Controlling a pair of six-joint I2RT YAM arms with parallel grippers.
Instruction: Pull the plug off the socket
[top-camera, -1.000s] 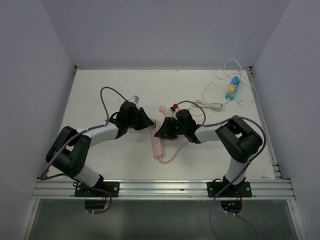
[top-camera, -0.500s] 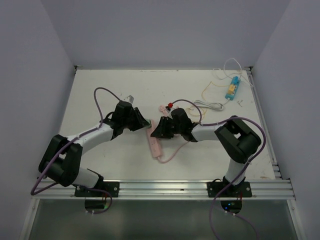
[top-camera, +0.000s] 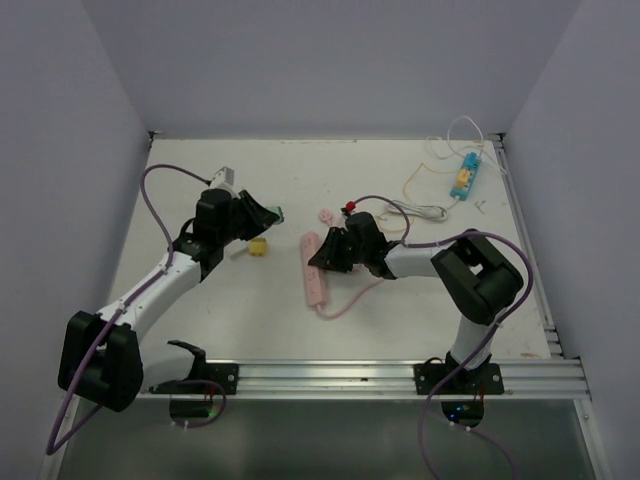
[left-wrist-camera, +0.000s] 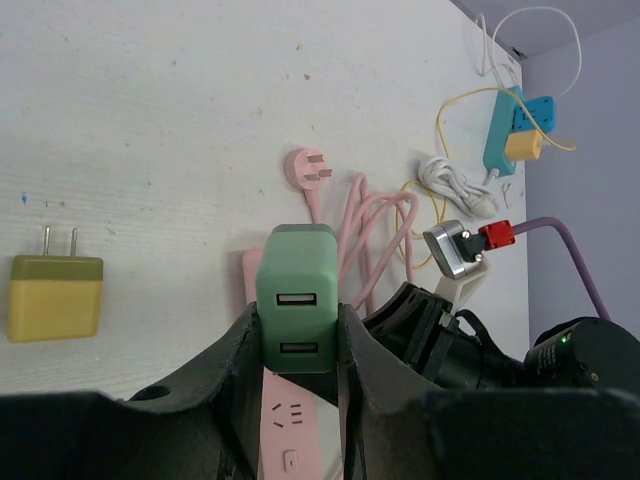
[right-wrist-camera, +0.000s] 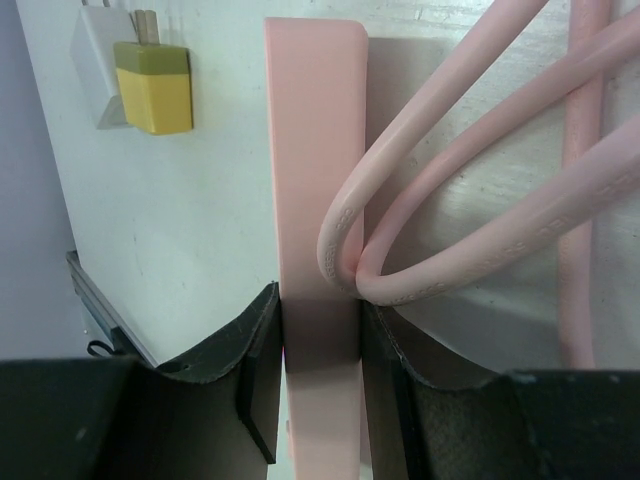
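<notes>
Clear tabletop beyond the yellow plug (left-wrist-camera: 60, 85) lies below, left in the top view, so my left gripper will go there next, lower and release the green plug.
My left gripper (top-camera: 271, 213) is shut on a green USB plug (top-camera: 276, 212) and holds it above the table, up and left of the pink socket strip (top-camera: 314, 272). In the left wrist view the green plug (left-wrist-camera: 297, 300) sits between my fingers (left-wrist-camera: 230, 370), clear of the pink strip (left-wrist-camera: 285, 430) below it. My right gripper (top-camera: 323, 257) is shut on the strip's far end. In the right wrist view both fingers (right-wrist-camera: 262, 350) clamp the pink strip (right-wrist-camera: 315, 170).
A yellow plug (top-camera: 258, 247) lies loose on the table left of the strip; it also shows in both wrist views (left-wrist-camera: 55, 296) (right-wrist-camera: 156, 97). The strip's pink cord (right-wrist-camera: 450, 210) loops beside my right gripper. A blue socket strip (top-camera: 463, 176) with wires lies back right.
My left gripper has drawn back up and to the left with the green plug, away from the pink strip. The yellow plug now shows on the table. The right gripper stays on the strip.
</notes>
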